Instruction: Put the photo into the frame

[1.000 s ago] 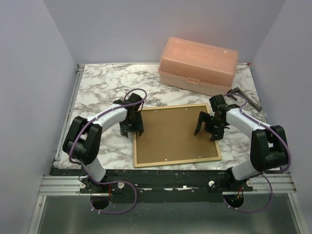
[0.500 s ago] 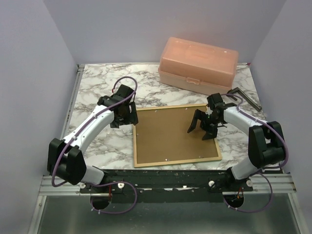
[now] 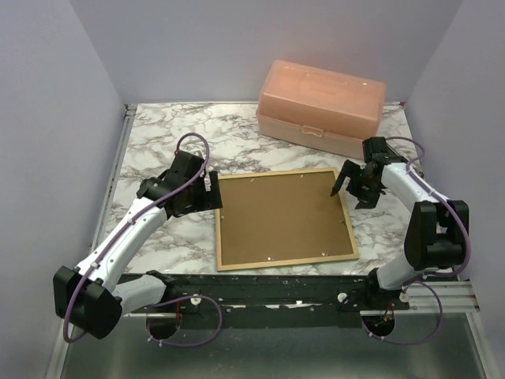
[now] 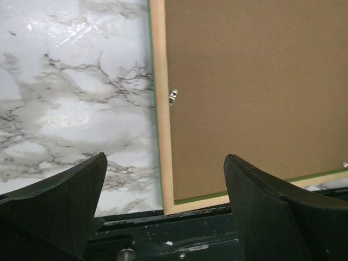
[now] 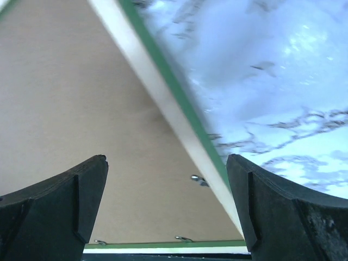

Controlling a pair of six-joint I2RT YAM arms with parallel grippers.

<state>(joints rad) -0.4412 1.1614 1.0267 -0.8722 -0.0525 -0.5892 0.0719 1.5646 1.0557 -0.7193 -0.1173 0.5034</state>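
My right gripper should move down next onto the near part of the bar (image 3: 353, 238) (image 5: 227, 203) beneath it, because that narrow wooden bar fits between its open fingers.
The frame (image 3: 218, 229) lies face down on the marble table, pale wood back up, with a brown hardboard backing panel (image 3: 280, 217) set inside it. The photo is hidden from every view. My left gripper (image 3: 210, 194) hangs open just left of the frame's left rail. In the left wrist view that rail (image 4: 158, 81), its thin green edge and a small metal clip (image 4: 173, 96) lie below the open left gripper (image 4: 166, 206). My right gripper (image 3: 353, 189) hovers open above the frame's right rail. The right wrist view has the rail (image 5: 163, 92) running between the open right gripper's (image 5: 167, 206) fingers, which hold nothing.
A peach plastic box (image 3: 319, 106) stands at the back of the table, just beyond the frame. The black mounting rail (image 3: 276, 284) runs along the near edge right under the frame's front rail. Plain walls close in the left and right sides.
My left gripper has risen almost straight up and opened wider. My right gripper has moved from over the backing panel toward the far right corner. The frame has stayed put.
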